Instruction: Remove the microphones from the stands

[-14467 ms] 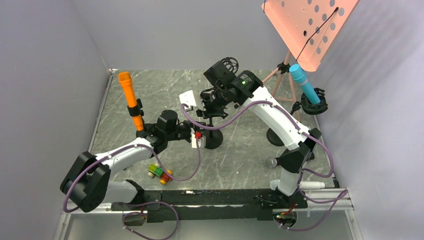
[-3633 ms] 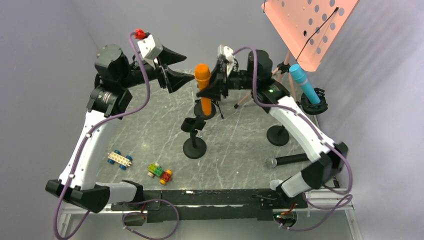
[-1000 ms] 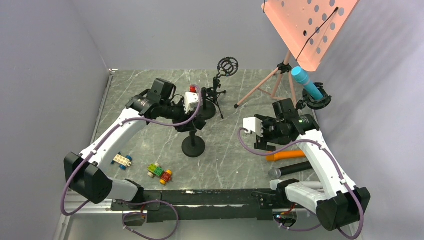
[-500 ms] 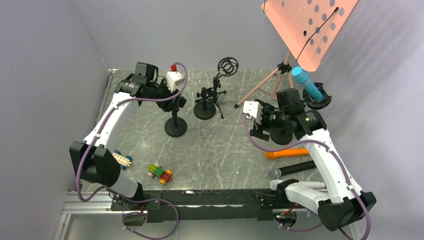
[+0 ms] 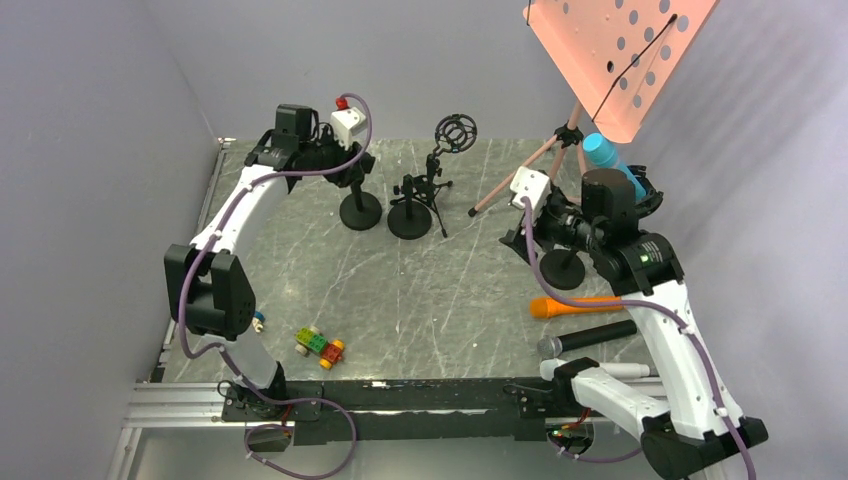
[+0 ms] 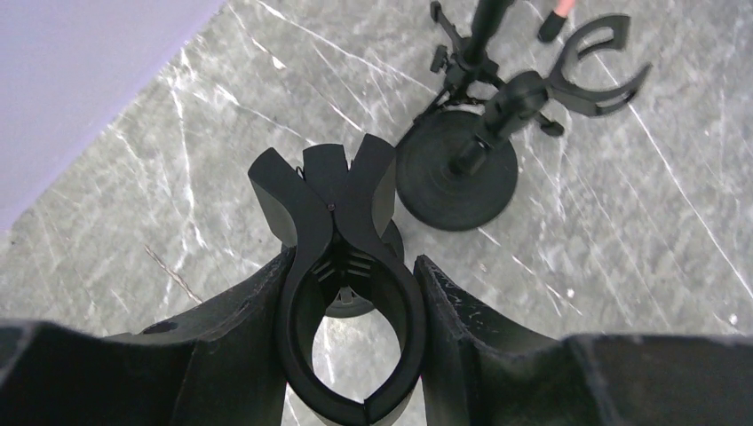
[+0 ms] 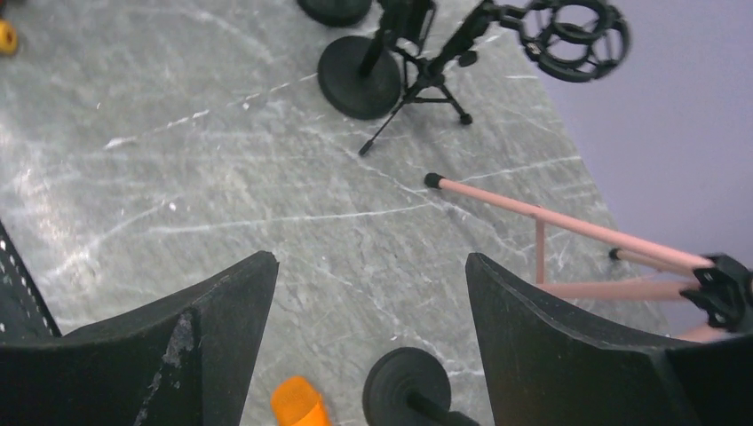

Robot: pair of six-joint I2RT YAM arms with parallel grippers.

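Note:
The right gripper swings to the right in the top view next, turning onto the blue microphone's handle. The blue microphone's handle (image 5: 633,182) is over there, still in its clip.
The orange microphone (image 5: 575,305) lies flat on the table at the right, and its tip (image 7: 297,404) shows in the right wrist view. Its black stand (image 5: 360,211) is upright at the back left with nothing in it. My left gripper (image 5: 350,178) is shut on that stand's clip (image 6: 346,293), with one finger (image 6: 240,346) pressed on each side of the ring. My right gripper (image 5: 525,238) hangs open over the table, holding nothing (image 7: 371,260). It is above the round base (image 7: 408,382) of the stand that carries a blue microphone (image 5: 610,165).
A second black stand (image 5: 408,222) with an open clip (image 6: 590,75) and a small tripod with a shock mount (image 5: 455,130) stand beside the held stand. A pink tripod leg (image 7: 550,217) and an orange music desk (image 5: 615,50) are at the back right. A black microphone (image 5: 585,338) and a toy car (image 5: 320,347) lie near the front.
My left arm has carried the empty stand from mid-table to the back left. My right gripper has risen from the orange microphone and moved back toward the blue microphone's stand.

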